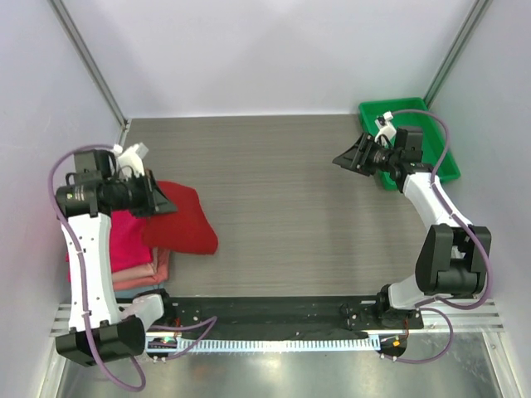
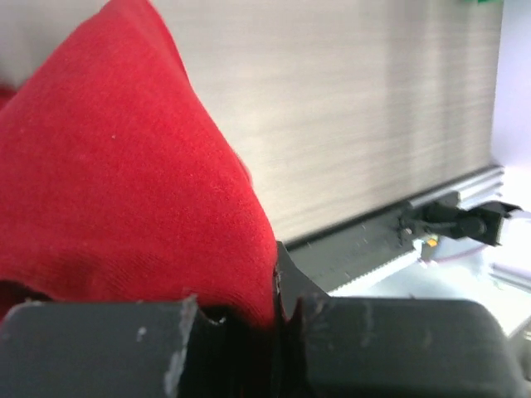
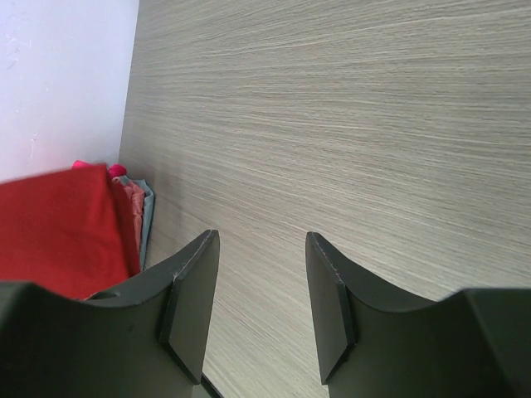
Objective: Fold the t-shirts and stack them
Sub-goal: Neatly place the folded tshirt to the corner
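The red t-shirt (image 1: 184, 222) sticks out over the stack. I need to move my left gripper to the left in the top view next, then down over the magenta-pink shirt (image 1: 126, 242), and let go.
A dark crimson red t-shirt (image 1: 184, 222) is held in the air above the left of the table, partly over a stack of folded shirts: a magenta-pink one (image 1: 126, 240) on top, a salmon one (image 1: 158, 269) and a pale pink one below. My left gripper (image 1: 164, 205) is shut on an edge of the red t-shirt (image 2: 124, 174), and its fingers (image 2: 286, 278) pinch the cloth. My right gripper (image 1: 342, 160) is open and empty, above the table at the far right. The red shirt also shows far off in the right wrist view (image 3: 58, 224).
A green plastic tray (image 1: 436, 145) stands at the back right corner, behind the right arm. A black rail (image 1: 274, 311) runs along the near table edge. White walls close in the left, back and right sides.
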